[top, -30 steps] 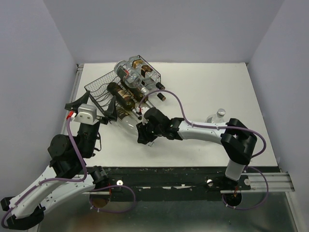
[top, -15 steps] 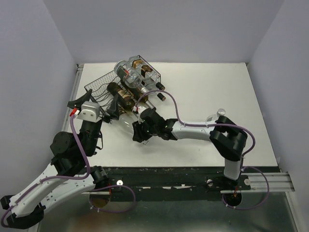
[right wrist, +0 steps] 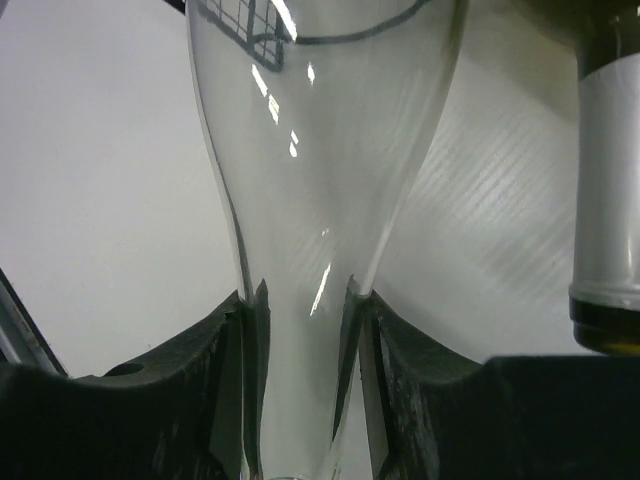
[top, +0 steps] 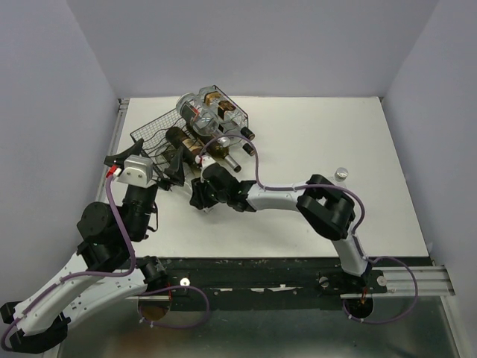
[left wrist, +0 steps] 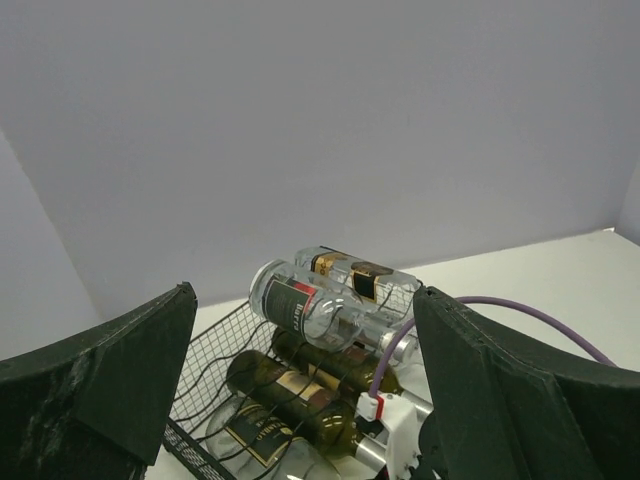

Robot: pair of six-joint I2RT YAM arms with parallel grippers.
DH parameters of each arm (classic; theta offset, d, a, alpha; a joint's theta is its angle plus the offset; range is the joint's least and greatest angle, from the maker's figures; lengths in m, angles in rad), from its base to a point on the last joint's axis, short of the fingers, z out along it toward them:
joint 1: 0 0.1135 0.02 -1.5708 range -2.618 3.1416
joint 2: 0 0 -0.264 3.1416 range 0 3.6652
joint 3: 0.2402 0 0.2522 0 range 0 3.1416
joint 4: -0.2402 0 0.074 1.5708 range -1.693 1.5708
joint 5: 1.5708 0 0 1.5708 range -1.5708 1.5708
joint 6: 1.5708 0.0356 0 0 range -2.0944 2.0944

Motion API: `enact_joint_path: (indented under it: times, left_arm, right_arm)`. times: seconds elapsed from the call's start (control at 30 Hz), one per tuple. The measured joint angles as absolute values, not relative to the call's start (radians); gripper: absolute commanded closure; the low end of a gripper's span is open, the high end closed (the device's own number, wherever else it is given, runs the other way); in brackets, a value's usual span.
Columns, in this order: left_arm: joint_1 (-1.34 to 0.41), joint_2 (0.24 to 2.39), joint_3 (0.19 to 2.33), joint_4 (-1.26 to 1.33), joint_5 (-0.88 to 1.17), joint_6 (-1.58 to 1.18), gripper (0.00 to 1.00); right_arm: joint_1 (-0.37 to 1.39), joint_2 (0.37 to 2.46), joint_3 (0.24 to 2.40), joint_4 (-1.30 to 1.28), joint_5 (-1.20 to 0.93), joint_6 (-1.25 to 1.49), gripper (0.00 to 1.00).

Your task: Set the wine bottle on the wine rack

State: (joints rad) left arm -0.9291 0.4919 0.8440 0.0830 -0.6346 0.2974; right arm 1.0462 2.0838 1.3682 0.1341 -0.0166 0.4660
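Note:
The shoulder of the clear wine bottle (right wrist: pixel 320 150) is sticking out. My right gripper will slide the bottle further into the rack (top: pixel 151 133) next, outward and to the left in the top view.
The black wire-mesh wine rack (top: pixel 151 133) stands at the table's back left and holds several bottles; it also shows in the left wrist view (left wrist: pixel 215 350). My right gripper (top: pixel 200 195) is shut on the neck of a clear wine bottle (right wrist: pixel 320 150), both fingers (right wrist: pixel 235 340) pressed against the glass. The bottle's body (left wrist: pixel 255 452) lies in the rack's lowest near cradle. My left gripper (top: pixel 145 158) is open and empty just in front of the rack's left part, its jaws wide apart in the left wrist view (left wrist: pixel 303 300).
Two clear bottles (top: pixel 200 113) lie on the rack's top row, with dark green bottles (top: pixel 186 145) below them. A dark bottle's silver-capped neck (right wrist: pixel 608 200) lies right of the held neck. A small clear capped object (top: pixel 341 173) stands at the table's right.
My right gripper has moved left toward the rack with the clear bottle, sliding its body further into the lowest cradle. The left arm has barely shifted.

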Motion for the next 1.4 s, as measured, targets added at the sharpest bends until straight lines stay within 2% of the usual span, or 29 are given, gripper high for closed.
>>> enact_joint_path:
  times: [0.4,0.53,0.87,0.97,1.13,1.2,1.4]
  left_arm:
    - [-0.929,0.518,0.884,0.027,-0.616,0.242,0.01]
    - [-0.929,0.518,0.886,0.013,-0.612,0.226,0.01]
    - [-0.929,0.531,0.888,-0.01,-0.609,0.218,0.01]
    - [-0.929,0.535,0.888,-0.014,-0.608,0.217,0.01]
    - [-0.929,0.54,0.893,-0.035,-0.596,0.216,0.01]
    - [-0.929,0.544,0.897,-0.043,-0.594,0.216,0.01]
    - [-0.929,0.553,0.905,-0.05,-0.591,0.216,0.01]
  right_arm:
    - [1.045,2.259,1.621,0.099,0.01,0.471,0.99]
    - [1.046,2.294,1.68,0.073,0.012,0.472,0.94]
    - [1.046,2.384,1.812,0.024,0.039,0.48,0.89]
    - [1.046,2.399,1.851,-0.01,0.048,0.482,0.8]
    - [1.046,2.438,1.918,-0.039,0.056,0.487,0.43]
    - [1.046,2.439,1.918,-0.037,0.062,0.493,0.32]
    - [1.044,2.423,1.911,0.024,0.109,0.513,0.21]
